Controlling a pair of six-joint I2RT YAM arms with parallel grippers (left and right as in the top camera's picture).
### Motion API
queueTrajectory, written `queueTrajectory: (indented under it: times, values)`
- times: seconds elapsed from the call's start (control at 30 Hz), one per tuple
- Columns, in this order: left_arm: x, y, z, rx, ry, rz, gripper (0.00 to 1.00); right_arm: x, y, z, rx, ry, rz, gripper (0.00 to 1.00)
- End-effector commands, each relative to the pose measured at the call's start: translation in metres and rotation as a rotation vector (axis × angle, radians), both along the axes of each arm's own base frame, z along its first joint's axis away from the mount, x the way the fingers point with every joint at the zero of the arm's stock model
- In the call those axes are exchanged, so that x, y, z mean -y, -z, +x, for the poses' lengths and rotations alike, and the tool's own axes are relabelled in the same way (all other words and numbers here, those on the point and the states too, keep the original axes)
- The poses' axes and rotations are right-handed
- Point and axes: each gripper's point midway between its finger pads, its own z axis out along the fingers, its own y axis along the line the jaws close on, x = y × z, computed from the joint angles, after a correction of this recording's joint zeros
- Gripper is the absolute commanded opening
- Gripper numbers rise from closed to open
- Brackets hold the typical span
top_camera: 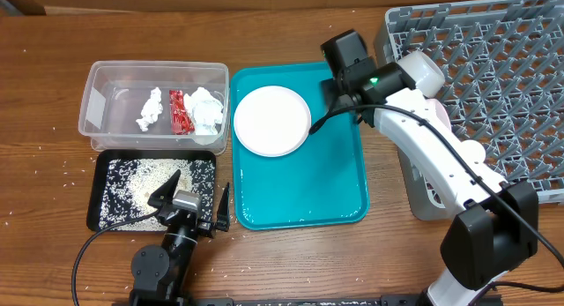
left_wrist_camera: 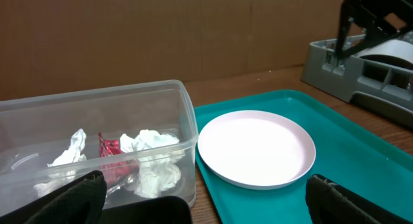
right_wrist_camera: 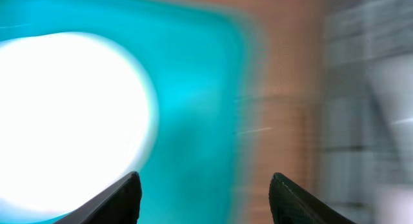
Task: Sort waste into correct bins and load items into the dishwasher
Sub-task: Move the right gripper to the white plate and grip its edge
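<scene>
The plate's rim facing the rack (right_wrist_camera: 150,132) is below my right gripper and to its left in the overhead view, so the gripper will bring its open fingers down and across to it next.
The round white plate (top_camera: 270,120) lies on the teal serving tray (top_camera: 330,178); it also shows in the left wrist view (left_wrist_camera: 257,148) and, blurred, in the right wrist view (right_wrist_camera: 64,121). The clear tub (top_camera: 106,81) holds white tissue wads (top_camera: 205,110) and the red wrapper (top_camera: 180,111). The black tray (top_camera: 99,196) holds rice-like grains (top_camera: 145,178). My right gripper (top_camera: 337,81) (right_wrist_camera: 206,198) is open and empty above the teal tray's far right corner, beside the plate. My left gripper (top_camera: 198,190) (left_wrist_camera: 210,204) is open and empty, held well above the black tray. Bowls and chopsticks are out of view.
The grey dish rack (top_camera: 493,68) stands at the right, with my right arm reaching across its left edge. Loose grains (top_camera: 53,178) are scattered on the wooden table around the black tray. The teal tray sits between the bins and the rack.
</scene>
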Motion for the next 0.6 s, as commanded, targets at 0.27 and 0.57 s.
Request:
queueTrajectory:
  times: [0.27, 0.57]
  values:
    - [-0.001, 0.001, 0.0, 0.011, -0.005, 0.015, 1.0, -0.065, 0.097, -0.034, -0.292, 0.175, 0.213, 0.59]
    - [-0.001, 0.001, 0.0, 0.011, -0.005, 0.015, 1.0, -0.047, 0.134, -0.022, -0.34, 0.262, 0.193, 0.31]
